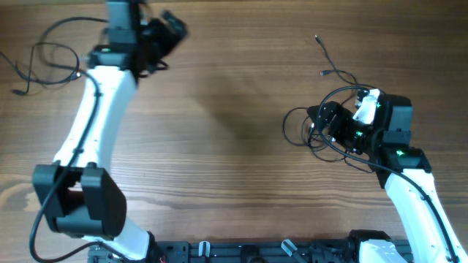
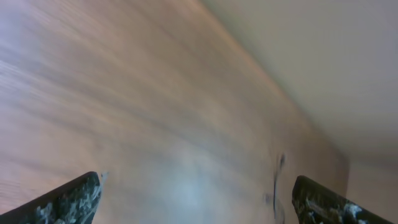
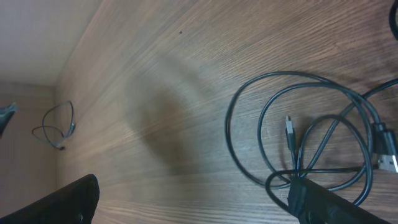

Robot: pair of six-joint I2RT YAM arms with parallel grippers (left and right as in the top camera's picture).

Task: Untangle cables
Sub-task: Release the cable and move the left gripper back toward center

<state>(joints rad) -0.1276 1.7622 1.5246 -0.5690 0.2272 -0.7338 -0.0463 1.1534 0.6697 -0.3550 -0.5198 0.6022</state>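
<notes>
My left gripper will go toward the right in the overhead view and back, lowering to close on the loose cable loops by my right gripper, since pieces of cable cross there.
Thin black cables lie in loose loops (image 1: 298, 130) at the right, around my right gripper (image 1: 319, 121). One more cable (image 1: 330, 67) runs separately just beyond them. Another cable (image 1: 76, 71) lies looped at the far left. In the right wrist view the loops (image 3: 249, 99) show a small silvery plug (image 3: 289, 129) inside them. My right gripper (image 3: 199, 202) is open, and its right finger is over a strand of the loops. The far-left cable (image 3: 57, 127) shows small in that view. My left gripper (image 1: 172, 29) is at the far edge, open (image 2: 196, 199) and empty, with a blurred thin wire (image 2: 276, 180) near its right finger.
The wooden table (image 1: 219, 146) ends at its far edge close to the left gripper (image 2: 261, 68). The arm bases and a black rail (image 1: 241, 252) sit along the near edge. A second plug end (image 3: 387, 163) lies at the right edge of the right wrist view.
</notes>
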